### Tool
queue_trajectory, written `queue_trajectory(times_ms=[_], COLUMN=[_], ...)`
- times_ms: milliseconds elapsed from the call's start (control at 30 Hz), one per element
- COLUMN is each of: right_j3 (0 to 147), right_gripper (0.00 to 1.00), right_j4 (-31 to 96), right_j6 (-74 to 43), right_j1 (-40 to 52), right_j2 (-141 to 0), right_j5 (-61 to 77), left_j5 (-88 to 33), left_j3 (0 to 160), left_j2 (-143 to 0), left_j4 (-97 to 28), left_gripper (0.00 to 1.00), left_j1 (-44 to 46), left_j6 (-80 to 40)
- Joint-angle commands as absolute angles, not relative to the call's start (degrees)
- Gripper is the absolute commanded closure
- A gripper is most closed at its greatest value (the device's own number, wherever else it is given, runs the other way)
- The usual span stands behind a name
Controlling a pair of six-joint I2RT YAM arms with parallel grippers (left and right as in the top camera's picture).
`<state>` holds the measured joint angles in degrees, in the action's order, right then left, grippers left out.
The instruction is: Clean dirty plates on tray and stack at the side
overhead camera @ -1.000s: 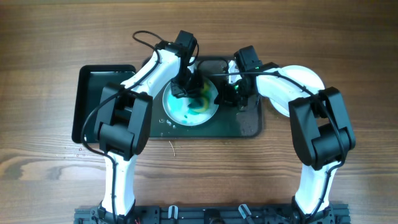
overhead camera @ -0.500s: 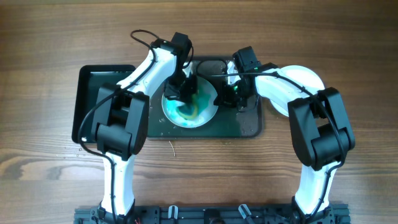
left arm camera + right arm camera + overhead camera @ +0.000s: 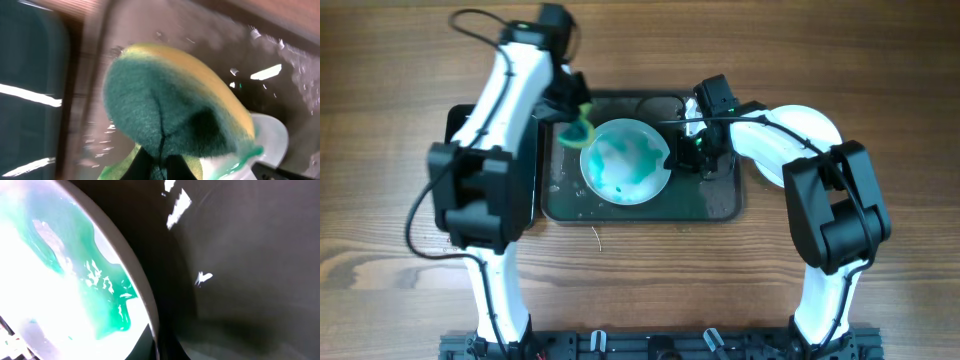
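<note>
Teal-green smears cover the plate's flat side. My right gripper will lift the plate, tip it steeply and lower it onto the middle of the dark tray to release it.
One white plate [image 3: 625, 162], smeared teal-green, lies on the dark tray [image 3: 712, 196]. My left gripper [image 3: 576, 124] is shut on the green-yellow sponge [image 3: 580, 131], which hangs off the plate's far-left edge over the tray's corner. In the left wrist view the sponge [image 3: 170, 110] fills the middle, pinched by the gripper [image 3: 161, 161], with the plate [image 3: 272, 141] at lower right. My right gripper [image 3: 688, 151] is shut on the plate's right rim. The right wrist view shows the smeared plate [image 3: 60, 280], the gripper [image 3: 159, 346] clamping the rim, and the tray [image 3: 240, 255].
A smaller glossy black tray [image 3: 458, 128] lies left of the dark tray, partly under my left arm; it also fills the left edge of the left wrist view as the black tray [image 3: 30, 75]. Water drops sit on the dark tray. Bare wooden table surrounds both.
My left gripper has pulled the sponge off the plate and swung it left and away to the tray's far-left corner. The right gripper and plate have stayed put.
</note>
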<state>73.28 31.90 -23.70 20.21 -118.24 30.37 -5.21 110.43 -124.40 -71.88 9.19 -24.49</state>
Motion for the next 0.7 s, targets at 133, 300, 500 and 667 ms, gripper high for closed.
queue_trajectory(times_ms=[133,300,500,667], right_j3=[71.7,71.7,71.7,71.7], right_gripper=[0.96,0.96,0.96,0.96], right_j4=[37.9,43.0,46.6,47.0], right_j6=[-22.5,-22.5,-20.5,-19.5], right_j1=[26.3,33.7,42.2,49.7], right_j2=[-102.8,-93.5,-90.0,-90.0], right_j5=[-3.8,-29.7,-53.3,-69.5], left_j5=[-4.4,-4.4,-4.5,-4.4], left_j3=[111.3,111.3,111.3,111.3], left_j2=[-121.8,-121.8,-121.8,-121.8], left_j4=[-74.4,-74.4,-75.2,-75.3], left_gripper=[0.96,0.96,0.96,0.96], left_j1=[7.9,8.0,8.1,8.7], left_j6=[-25.9,-26.0,-26.0,-26.0])
